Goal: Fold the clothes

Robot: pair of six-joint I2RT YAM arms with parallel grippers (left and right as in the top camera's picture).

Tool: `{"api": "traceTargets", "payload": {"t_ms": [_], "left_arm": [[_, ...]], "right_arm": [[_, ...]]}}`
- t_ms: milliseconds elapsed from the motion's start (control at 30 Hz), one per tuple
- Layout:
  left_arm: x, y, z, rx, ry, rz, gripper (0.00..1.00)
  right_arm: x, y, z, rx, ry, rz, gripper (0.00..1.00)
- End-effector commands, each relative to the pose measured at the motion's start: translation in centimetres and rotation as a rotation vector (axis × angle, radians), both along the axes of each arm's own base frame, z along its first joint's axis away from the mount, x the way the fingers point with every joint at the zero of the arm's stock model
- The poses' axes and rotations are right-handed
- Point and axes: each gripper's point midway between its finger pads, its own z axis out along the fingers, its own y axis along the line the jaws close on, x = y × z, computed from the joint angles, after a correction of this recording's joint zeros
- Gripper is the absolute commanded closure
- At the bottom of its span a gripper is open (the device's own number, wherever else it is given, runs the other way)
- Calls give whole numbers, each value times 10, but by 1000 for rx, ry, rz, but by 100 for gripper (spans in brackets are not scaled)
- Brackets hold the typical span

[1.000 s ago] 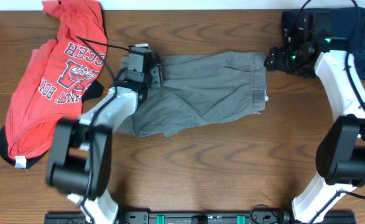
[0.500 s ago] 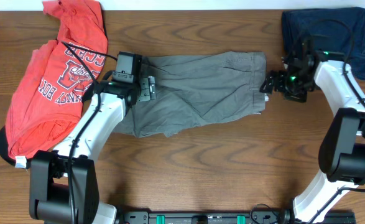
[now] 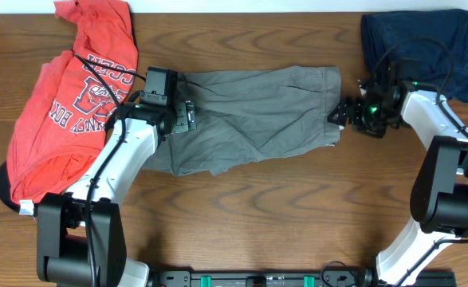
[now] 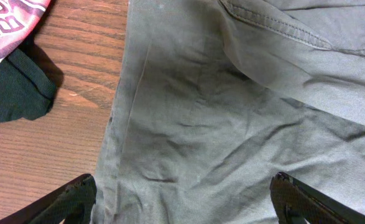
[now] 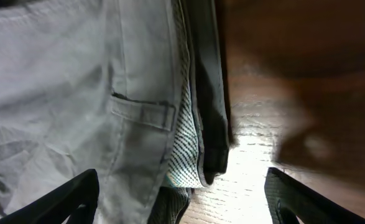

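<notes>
My right gripper is open, with the edge of the waistband between its fingers. It will move down and ease to the left in the overhead view onto the shorts' waistband edge.
Grey-olive shorts lie flat across the middle of the table, waistband at the right. My left gripper is open and raised over the shorts' left leg end, with the fabric below its fingers. My right gripper is open at the waistband edge, one finger over the fabric, the other over bare wood. A red-orange T-shirt with white lettering lies at the left. A dark navy garment lies at the back right.
The wooden table shows in front of the shorts. A black sleeve trim of the T-shirt lies close to the shorts' left edge. My right arm's cable runs over the navy garment.
My left gripper has slid a little left along the shorts' leg end. My right gripper has dropped from the back right corner down to the waistband edge.
</notes>
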Motion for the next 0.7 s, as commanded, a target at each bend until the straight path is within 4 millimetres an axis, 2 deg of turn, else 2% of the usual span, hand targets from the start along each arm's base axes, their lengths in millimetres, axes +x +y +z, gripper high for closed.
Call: {"api": "traceTargets", "payload": {"t_ms": [0,400,667], "left_arm": [[0,4,3,17,-3,-3,9],[0,4,3,17,-4,-3,9],[0,4,3,17,-3,-3,9]], "right_arm": [[-8,8,-12,49,31,-31,20],[-14,18,-41,76,29,-144,27],[-14,46,-49,91,2,-126,32]]}}
